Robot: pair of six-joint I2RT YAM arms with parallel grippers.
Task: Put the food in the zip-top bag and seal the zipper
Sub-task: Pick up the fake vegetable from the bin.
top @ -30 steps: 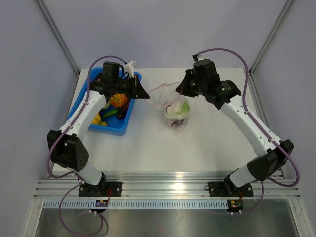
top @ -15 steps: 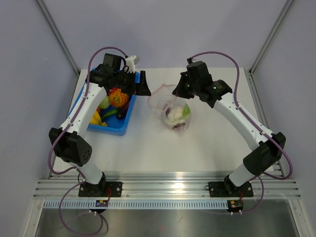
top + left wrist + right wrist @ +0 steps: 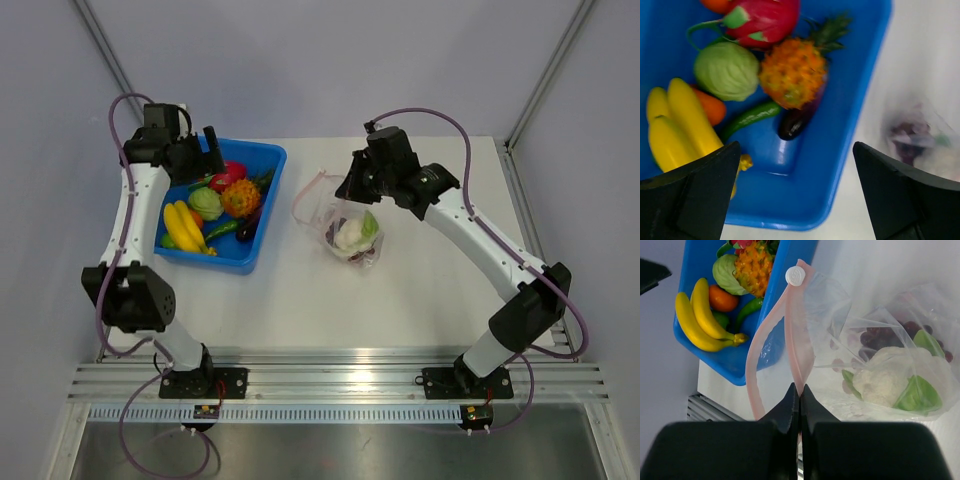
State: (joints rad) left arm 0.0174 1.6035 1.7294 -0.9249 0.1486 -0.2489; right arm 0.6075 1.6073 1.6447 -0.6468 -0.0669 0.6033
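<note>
The left gripper will move down open into the blue tray [image 3: 255,255] onto the pale green cabbage [image 3: 206,203], because the cabbage is still outside the zip-top bag.
The zip-top bag [image 3: 350,232] lies crumpled at mid-table, its mouth gaping toward the tray. It holds purple grapes [image 3: 880,337] and a pale leafy vegetable [image 3: 885,380]. My right gripper [image 3: 800,387] is shut on the pink zipper [image 3: 796,347] strip; the white slider [image 3: 795,276] sits at the strip's far end. More food lies in the blue tray [image 3: 255,255]: bananas [image 3: 675,122], cabbage [image 3: 726,70], an orange pineapple [image 3: 792,72] and a red fruit [image 3: 765,17]. My left gripper [image 3: 796,145] hangs open and empty above the tray, at its far-left corner [image 3: 208,140].
A green pepper [image 3: 747,117], a dark eggplant [image 3: 795,125] and a small orange piece [image 3: 712,107] also lie in the tray. Grey walls and frame posts close in the table's back and sides. A metal rail [image 3: 330,375] runs along the near edge.
My left gripper opened and swung back left from beside the bag's mouth to above the tray's far corner. The right gripper shifted left, still pinching the zipper strip.
</note>
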